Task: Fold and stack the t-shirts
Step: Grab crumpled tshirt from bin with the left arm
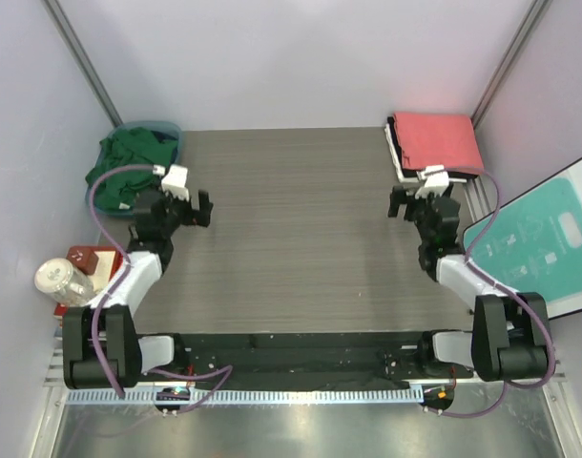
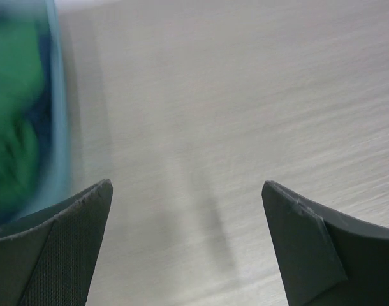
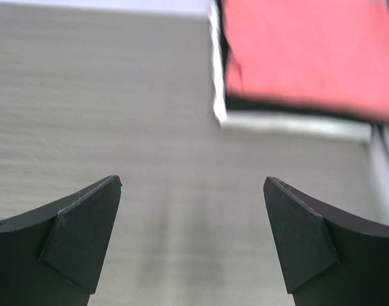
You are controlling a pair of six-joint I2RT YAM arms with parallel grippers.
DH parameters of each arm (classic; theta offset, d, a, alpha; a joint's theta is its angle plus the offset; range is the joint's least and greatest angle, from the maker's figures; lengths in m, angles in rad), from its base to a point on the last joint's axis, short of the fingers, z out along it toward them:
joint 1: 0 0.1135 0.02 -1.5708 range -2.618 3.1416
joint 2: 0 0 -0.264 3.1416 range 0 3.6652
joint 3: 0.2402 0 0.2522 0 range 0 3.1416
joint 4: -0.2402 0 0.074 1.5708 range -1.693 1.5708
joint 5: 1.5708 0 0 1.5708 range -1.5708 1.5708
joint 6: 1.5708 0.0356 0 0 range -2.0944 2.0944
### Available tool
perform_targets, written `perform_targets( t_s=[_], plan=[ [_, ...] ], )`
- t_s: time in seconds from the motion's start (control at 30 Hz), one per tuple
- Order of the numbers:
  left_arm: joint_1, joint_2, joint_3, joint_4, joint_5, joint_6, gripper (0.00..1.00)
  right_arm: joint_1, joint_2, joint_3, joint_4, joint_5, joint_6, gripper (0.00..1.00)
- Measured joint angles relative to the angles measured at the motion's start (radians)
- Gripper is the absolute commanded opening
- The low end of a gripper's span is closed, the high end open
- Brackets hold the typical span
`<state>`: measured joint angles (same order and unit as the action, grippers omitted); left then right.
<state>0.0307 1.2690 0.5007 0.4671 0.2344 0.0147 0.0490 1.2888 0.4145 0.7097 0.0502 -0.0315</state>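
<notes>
The green t-shirt (image 1: 127, 164) is inside the tub, left of my left gripper in the top view, so next I cross the tub's rim and go down onto the t-shirt's near folds.
A crumpled dark green t-shirt (image 1: 127, 164) lies in the teal tub (image 1: 155, 126) at the back left; the left wrist view shows it as a green blur (image 2: 13, 121) behind the tub wall (image 2: 57, 115). At the back right sits a folded stack with a coral-red t-shirt (image 1: 439, 141) on top. In the right wrist view the red one (image 3: 309, 51) has black (image 3: 271, 102) and white (image 3: 290, 122) edges under it. My left gripper (image 1: 186, 208) (image 2: 185, 185) hovers open over bare table just right of the tub. Just in front of the stack, my right gripper (image 1: 420, 198) (image 3: 192, 180) is open and empty.
A teal-and-white instruction board (image 1: 544, 243) leans at the right edge. A clear jar (image 1: 62, 280) and a red-brown box (image 1: 86, 258) sit at the left edge beside the left arm. Grey wood-grain table (image 1: 301, 239) spans between the arms, with white walls around.
</notes>
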Motion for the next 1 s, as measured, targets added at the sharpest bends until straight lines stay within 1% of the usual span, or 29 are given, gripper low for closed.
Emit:
perform_targets(
  t_s=[0.07,0.13,0.17,0.23,0.27,0.33,0.37,0.43,0.5,0.57,0.67,0.8,0.83,1.0],
  plan=[
    [-0.001,-0.048,0.177,-0.232,0.076,0.092,1.0,-0.001,-0.038,0.138,-0.164,-0.083,-0.078,1.0],
    [-0.003,-0.054,0.351,-0.412,0.115,0.175,1.0,0.0,-0.04,0.269,-0.296,-0.135,-0.132,1.0],
    [-0.006,-0.04,0.458,-0.518,0.107,0.205,1.0,0.002,-0.028,0.346,-0.388,-0.138,-0.135,1.0],
    [-0.011,0.016,0.631,-0.661,0.077,0.244,1.0,0.003,0.024,0.52,-0.556,-0.139,-0.134,1.0],
    [-0.013,0.078,0.762,-0.792,0.039,0.264,1.0,0.003,0.056,0.595,-0.633,-0.14,-0.137,1.0],
    [-0.016,0.228,1.009,-0.963,-0.056,0.303,1.0,0.001,0.144,0.771,-0.785,-0.139,-0.151,1.0],
    [-0.016,0.309,1.119,-1.03,-0.129,0.317,1.0,0.001,0.182,0.839,-0.852,-0.139,-0.159,1.0],
    [-0.014,0.441,1.241,-1.11,-0.287,0.349,1.0,0.0,0.267,0.973,-0.982,-0.134,-0.183,1.0],
    [-0.009,0.519,1.263,-1.146,-0.423,0.38,1.0,0.0,0.34,1.062,-1.051,-0.125,-0.196,1.0],
    [-0.002,0.588,1.25,-1.162,-0.555,0.417,1.0,0.0,0.41,1.14,-1.118,-0.118,-0.204,1.0],
    [0.016,0.653,1.215,-1.16,-0.686,0.453,1.0,0.0,0.527,1.273,-1.234,-0.116,-0.22,1.0],
    [0.056,0.668,1.133,-1.079,-0.756,0.495,1.0,0.0,0.657,1.441,-1.343,-0.112,-0.23,1.0],
    [0.07,0.671,1.119,-1.055,-0.766,0.506,1.0,0.0,0.684,1.479,-1.373,-0.112,-0.229,0.98],
    [0.122,0.71,1.114,-0.947,-0.773,0.529,0.94,0.0,0.764,1.619,-1.481,-0.111,-0.228,0.97]
  ],
)
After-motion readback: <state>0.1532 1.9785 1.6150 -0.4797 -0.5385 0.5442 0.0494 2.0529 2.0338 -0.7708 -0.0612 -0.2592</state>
